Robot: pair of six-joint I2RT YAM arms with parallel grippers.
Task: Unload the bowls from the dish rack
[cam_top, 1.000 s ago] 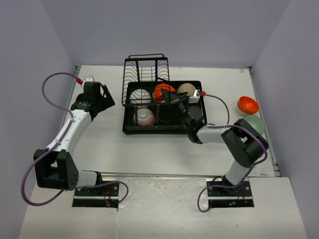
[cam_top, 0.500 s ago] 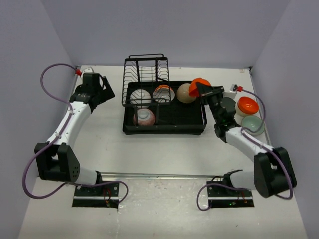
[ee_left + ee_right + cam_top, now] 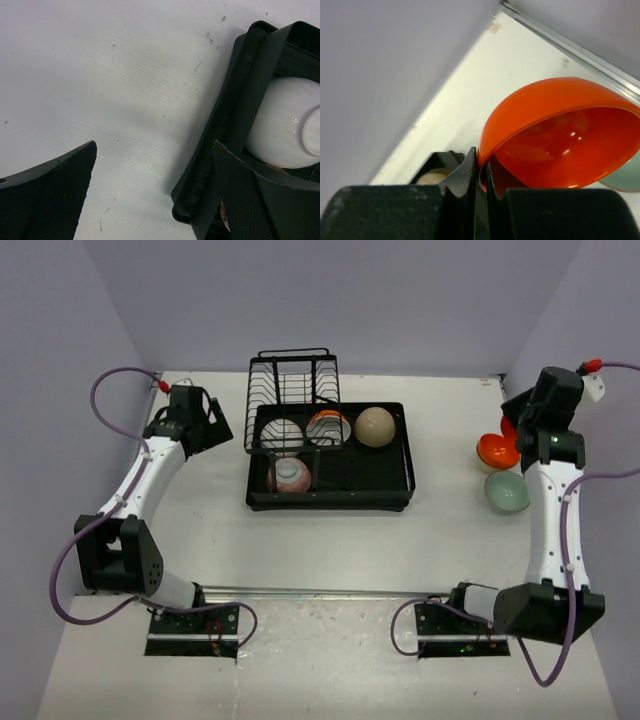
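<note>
The right gripper lowers the orange bowl next and brings it back into the pale green bowl (image 3: 507, 492) (image 3: 628, 175), which stands empty nearer my base.
The black dish rack (image 3: 330, 490) stands mid-table. It holds a white bowl (image 3: 283, 433), an orange-and-white bowl (image 3: 328, 427), a beige bowl (image 3: 374, 427) and a pink speckled bowl (image 3: 289, 475). My right gripper (image 3: 514, 426) is at the far right, shut on the rim of an orange bowl (image 3: 560, 135), also seen in the top view (image 3: 497, 450). A pale green bowl (image 3: 507, 491) sits just in front of it. My left gripper (image 3: 192, 426) is open and empty, left of the rack. In its wrist view it (image 3: 155, 200) faces the rack's corner (image 3: 210, 165) and the white bowl (image 3: 290, 125).
The side wall rises close to the right of the right gripper, and the table's right edge strip (image 3: 570, 47) runs behind the orange bowl. The rack's upright wire section (image 3: 292, 380) stands at its far left end. Purple cables loop from both arms.
My right arm has swung from the rack to the far right, carrying the orange bowl over beside the green bowl. My left gripper has barely moved.
</note>
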